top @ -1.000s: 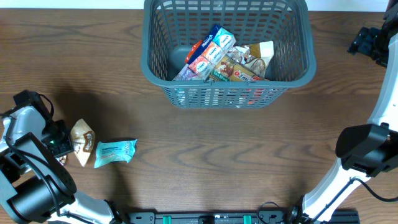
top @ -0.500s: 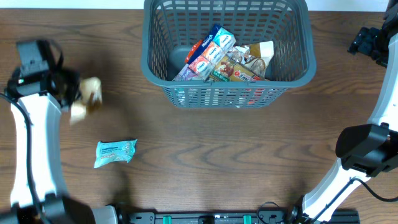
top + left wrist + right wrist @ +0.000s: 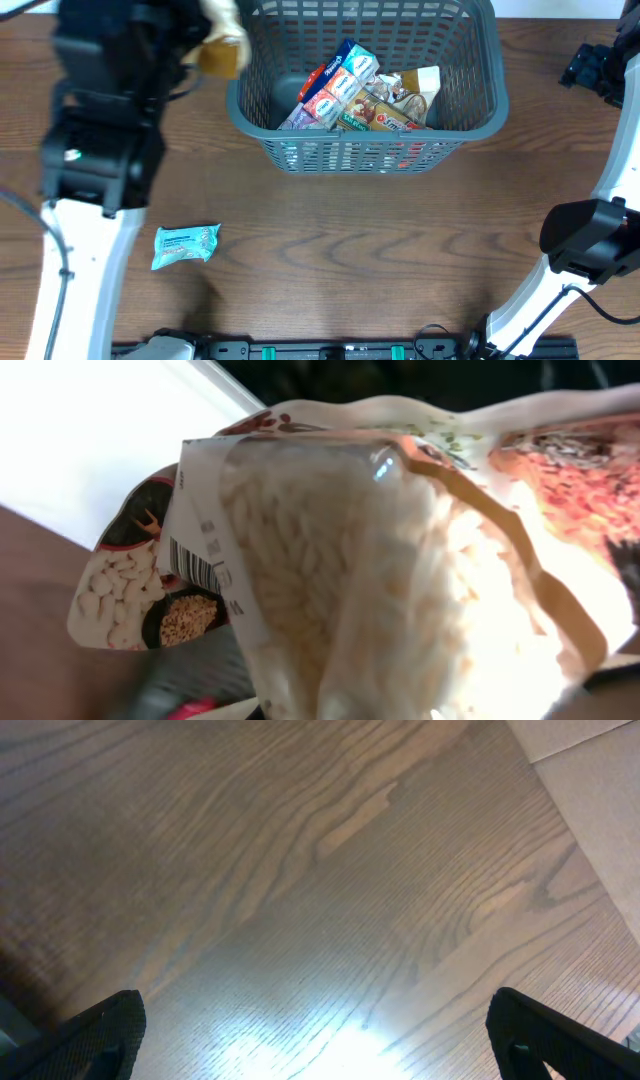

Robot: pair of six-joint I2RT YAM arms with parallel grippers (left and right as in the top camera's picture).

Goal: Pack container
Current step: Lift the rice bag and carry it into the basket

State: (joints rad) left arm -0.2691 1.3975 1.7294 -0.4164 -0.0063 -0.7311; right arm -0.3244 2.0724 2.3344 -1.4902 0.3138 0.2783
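Next, my left gripper needs to move the cream and brown packet to the right in the overhead view over the basket's rim, then down onto bare basket bottom beside the tissue packs.
The dark grey lattice basket [image 3: 470,110] stands at the back centre and holds tissue packs and several other packets [image 3: 345,90]. My left gripper [image 3: 205,40] is shut on a cream and brown rice packet [image 3: 222,45], held high at the basket's left rim. In the left wrist view that packet [image 3: 380,570] fills the frame, and the fingers are hidden behind it. A light blue packet [image 3: 185,244] lies on the table at the front left. My right gripper [image 3: 320,1035] is open and empty over bare wood; its arm [image 3: 600,70] is at the far right.
The right arm's base [image 3: 585,240] stands at the front edge, right of centre. The wooden table's far edge meets a white surface [image 3: 590,790] beside the right gripper.
My left arm has lifted the cream packet from the table's left side and carried it up and right to the basket's left rim. The blue packet and right arm have not moved.
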